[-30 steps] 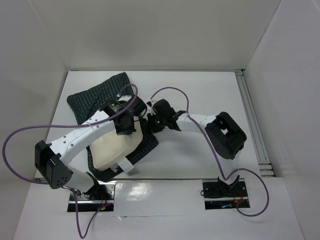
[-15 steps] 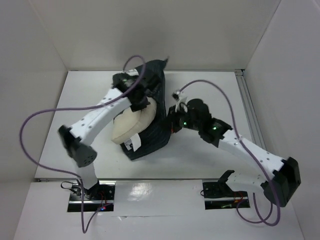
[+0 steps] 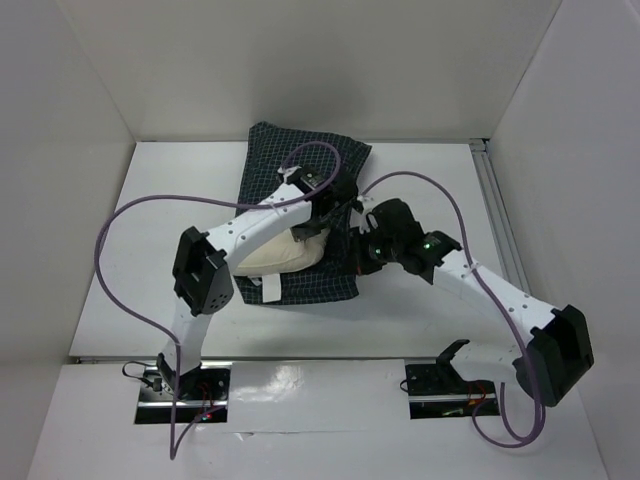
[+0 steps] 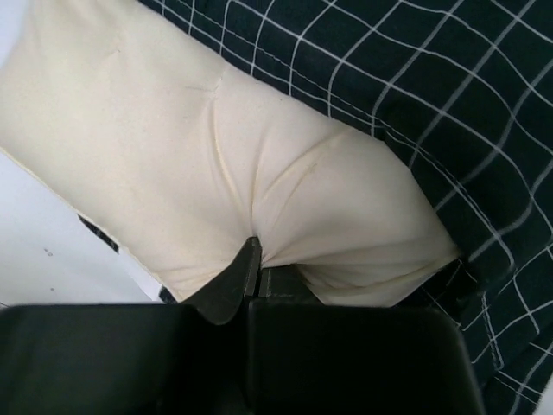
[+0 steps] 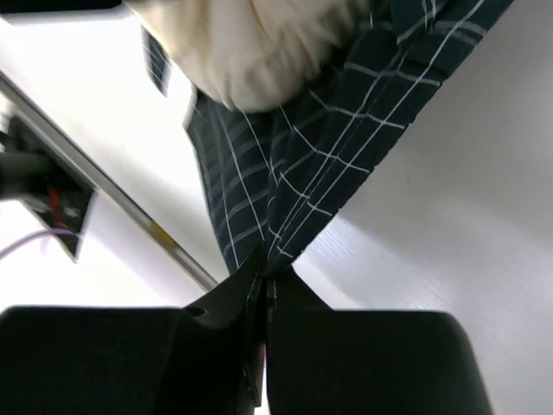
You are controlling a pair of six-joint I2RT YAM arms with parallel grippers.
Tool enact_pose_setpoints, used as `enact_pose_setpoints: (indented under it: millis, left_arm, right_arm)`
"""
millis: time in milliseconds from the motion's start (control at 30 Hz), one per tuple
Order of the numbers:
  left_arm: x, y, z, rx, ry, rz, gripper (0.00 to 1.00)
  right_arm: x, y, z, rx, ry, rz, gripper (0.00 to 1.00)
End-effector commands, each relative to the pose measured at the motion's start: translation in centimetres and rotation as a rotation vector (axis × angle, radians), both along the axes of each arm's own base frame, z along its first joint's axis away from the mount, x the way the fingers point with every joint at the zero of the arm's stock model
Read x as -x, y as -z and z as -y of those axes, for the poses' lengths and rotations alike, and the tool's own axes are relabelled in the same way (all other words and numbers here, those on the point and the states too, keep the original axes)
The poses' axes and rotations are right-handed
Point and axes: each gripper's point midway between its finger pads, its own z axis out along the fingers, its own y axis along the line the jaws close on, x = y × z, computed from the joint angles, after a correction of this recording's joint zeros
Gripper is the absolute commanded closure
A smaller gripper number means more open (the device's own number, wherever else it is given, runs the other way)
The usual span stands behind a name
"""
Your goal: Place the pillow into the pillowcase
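Observation:
My left gripper will next move toward the pillowcase's edge by my right gripper and let go of the pillow [image 3: 278,254], because that edge is to its right in the top view.
The cream pillow [image 3: 278,254] lies at the table's middle, its right end uncovered on the dark checked pillowcase [image 3: 305,150], which spreads from the back wall down under and around it. My left gripper [image 3: 318,222] is shut on a pinch of the pillow's fabric [image 4: 285,207], with the pillowcase [image 4: 415,78] around it. My right gripper [image 3: 355,255] is shut on the pillowcase's edge [image 5: 294,216] at the pillow's right side; the pillow [image 5: 251,43] shows above it. A small white tag [image 3: 267,289] hangs at the pillow's near edge.
White walls enclose the table on the left, back and right. A metal rail [image 3: 505,240] runs along the right edge. Purple cables [image 3: 120,290] loop over both arms. The arm bases stand at the near edge [image 3: 180,385].
Both grippers kept their holds while the pillow and case were lifted, turned and laid back down; the case now spreads toward the back wall. The left arm has folded in, the right arm's elbow has swung out to the right and toward the near edge.

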Motion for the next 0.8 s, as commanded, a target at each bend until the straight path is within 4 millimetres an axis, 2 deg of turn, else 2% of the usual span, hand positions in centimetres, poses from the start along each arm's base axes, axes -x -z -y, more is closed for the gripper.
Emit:
enact_pose_setpoints:
  millis: [0,33,67,100,167,200,233,300,333,367,400,433,500,533,567,633,667,700,733,767]
  left_arm:
    - [-0.9,-7.3,-1.7,0.065,-0.058,0.196,1.00]
    - [-0.9,-8.3,-1.4,0.077,-0.043,0.226,1.00]
    - [-0.8,-8.4,-0.6,0.091,-0.029,0.237,1.00]
    - [-1.1,-8.5,-0.2,0.098,-0.012,0.248,1.00]
    - [-1.6,-7.4,1.2,0.119,0.007,0.219,1.00]
    - [-2.2,-5.2,2.2,0.103,0.011,0.183,1.00]
    - [-2.3,-5.1,3.7,0.126,0.042,0.170,1.00]
    - [-2.1,-3.7,5.3,0.126,0.086,0.123,1.00]
    - [-1.6,-2.6,6.6,0.139,0.117,0.081,1.00]
    - [-1.1,-2.9,7.3,0.150,0.155,0.072,1.00]
    - [-1.8,-3.0,8.4,0.180,0.189,0.093,0.91]
    - [-1.2,-4.6,9.0,0.212,0.230,0.119,0.87]
    - [-0.3,-5.4,9.4,0.224,0.314,0.121,0.73]
    - [0.0,-6.1,9.7,0.256,0.349,0.129,0.60]
    - [0.6,-7.8,9.7,0.283,0.378,0.168,0.55]
    - [1.3,-9.6,9.0,0.296,0.417,0.190,0.40]
    - [1.8,-9.6,8.3,0.283,0.430,0.184,0.37]
    - [2.3,-11.7,7.3,0.298,0.433,0.226,0.34]
    - [2.6,-12.5,6.5,0.288,0.441,0.244,0.33]
    - [3.1,-12.2,5.3,0.262,0.432,0.243,0.28]
  right_arm:
    - [0.0,-7.7,-0.7,-0.086,-0.074,0.124,1.00]
    - [0.4,-9.6,-0.2,-0.107,-0.067,0.166,1.00]
    - [0.6,-10.3,0.3,-0.109,-0.047,0.178,1.00]
    - [1.2,-10.2,1.2,-0.084,-0.028,0.169,1.00]
    - [1.8,-8.3,3.5,-0.022,0.070,0.150,1.00]
    - [2.2,-7.2,4.4,0.009,0.103,0.122,1.00]
    - [2.2,-6.5,5.2,0.027,0.140,0.107,1.00]
    - [2.2,-4.6,6.7,0.079,0.243,0.065,1.00]
    - [1.9,-4.4,7.3,0.097,0.291,0.059,1.00]
    - [1.3,-3.9,8.2,0.125,0.366,0.064,1.00]
    - [1.2,-3.5,9.0,0.155,0.405,0.061,0.93]
    - [1.0,-3.4,9.7,0.176,0.442,0.063,0.77]
    - [0.0,-4.5,10.4,0.188,0.493,0.114,0.49]
    - [0.0,-4.8,10.8,0.199,0.508,0.123,0.35]
    - [-0.5,-5.7,11.0,0.194,0.527,0.147,0.24]
    - [-1.0,-6.5,11.0,0.191,0.541,0.165,0.22]
    - [-1.4,-6.9,10.9,0.187,0.551,0.178,0.22]
    - [-1.8,-7.5,10.9,0.192,0.551,0.192,0.22]
    - [-2.1,-7.7,10.7,0.186,0.552,0.197,0.22]
    - [-2.5,-8.1,10.2,0.176,0.536,0.207,0.22]
